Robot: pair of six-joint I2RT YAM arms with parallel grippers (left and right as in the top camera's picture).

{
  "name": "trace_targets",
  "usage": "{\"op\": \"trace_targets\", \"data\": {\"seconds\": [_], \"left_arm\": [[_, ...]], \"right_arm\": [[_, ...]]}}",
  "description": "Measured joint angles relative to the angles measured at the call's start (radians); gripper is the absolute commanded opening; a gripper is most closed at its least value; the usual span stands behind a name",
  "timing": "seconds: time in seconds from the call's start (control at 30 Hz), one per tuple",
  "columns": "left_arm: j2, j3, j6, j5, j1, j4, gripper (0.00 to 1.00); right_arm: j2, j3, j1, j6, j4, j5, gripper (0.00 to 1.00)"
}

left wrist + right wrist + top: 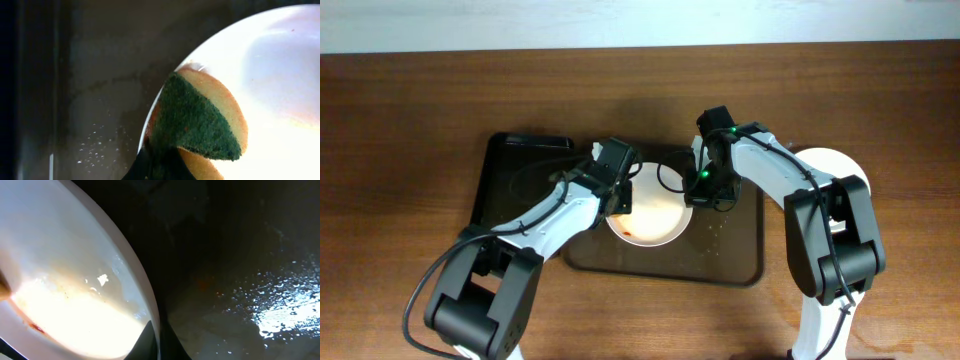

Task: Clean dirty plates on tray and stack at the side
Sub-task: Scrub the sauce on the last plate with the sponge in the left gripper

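Note:
My right gripper lifts the plate next, carries it past the tray's edge and lets it drop from above onto the other white plate, because that one already lies aside.
A white dirty plate lies on the brown tray, with red sauce traces near its lower left rim. My left gripper is shut on a yellow and green sponge pressed on the plate's left edge. My right gripper is shut on the plate's right rim, one finger inside and one outside. Orange smears and a red spot show on the plate in the right wrist view. Another white plate lies on the table to the right of the tray, mostly under my right arm.
A smaller black tray lies to the left of the brown tray. Water droplets lie on the brown tray's floor, which also shows in the left wrist view. The wooden table lies all around.

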Motion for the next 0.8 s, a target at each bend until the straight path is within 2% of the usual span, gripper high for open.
{"op": "trace_targets", "data": {"seconds": [0.17, 0.33, 0.4, 0.5, 0.6, 0.7, 0.8], "left_arm": [[0.005, 0.097, 0.000, -0.073, 0.013, -0.083, 0.00], [-0.037, 0.122, 0.000, -0.068, 0.066, -0.195, 0.00], [-0.097, 0.123, 0.000, 0.002, 0.068, -0.196, 0.00], [-0.099, 0.123, 0.000, 0.152, 0.037, -0.142, 0.00], [-0.002, 0.123, 0.000, 0.204, -0.029, -0.036, 0.00], [0.090, 0.123, 0.000, 0.206, -0.030, -0.039, 0.00], [0.090, 0.124, -0.005, 0.113, -0.024, -0.082, 0.00]], "right_arm": [[0.000, 0.000, 0.000, 0.000, -0.005, 0.005, 0.04], [0.000, 0.000, -0.001, 0.000, -0.007, 0.008, 0.04], [0.000, 0.000, -0.001, 0.000, -0.006, 0.008, 0.04], [0.000, 0.000, -0.001, 0.001, -0.007, 0.008, 0.04], [0.000, 0.000, -0.001, 0.000, -0.008, 0.008, 0.04], [0.000, 0.000, -0.001, 0.001, -0.012, 0.011, 0.04], [0.000, 0.000, -0.001, 0.000, -0.012, 0.011, 0.04]]}}
